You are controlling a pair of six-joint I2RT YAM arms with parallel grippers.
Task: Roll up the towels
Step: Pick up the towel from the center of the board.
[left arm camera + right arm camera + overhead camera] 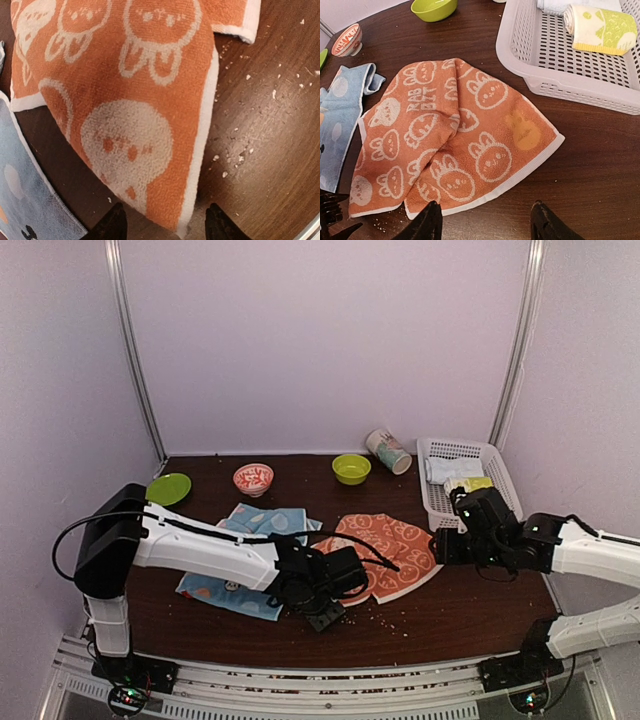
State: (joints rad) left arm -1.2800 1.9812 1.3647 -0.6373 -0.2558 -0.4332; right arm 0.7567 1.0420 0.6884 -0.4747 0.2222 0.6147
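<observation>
Next, my right gripper lowers back and to the left in the top view and closes on the towel's white-hemmed corner [379, 601] [411, 215], which lies exposed beside the folded flap.
The orange towel with white bunny faces [395, 545] lies crumpled and partly folded at the middle of the table. Its pointed near corner [165, 200] sits between the fingers of my left gripper [165, 226], which is open, with the fingers clear of the cloth on both sides. The light blue towel [262, 522] lies flat to the left and shows at the edge of the left wrist view [25, 200]. My right gripper [485, 225] hangs open over bare wood, just off the orange towel's [460, 145] white-hemmed right edge. It holds nothing.
A white basket [500, 475] at the back right holds a yellow-green roll [602, 27] and a pale roll [450, 468]. Along the back stand a green bowl [351, 469], a red patterned bowl [253, 479], a green plate [168, 488] and a tipped cup [388, 451]. Crumbs [240, 155] dot the wood.
</observation>
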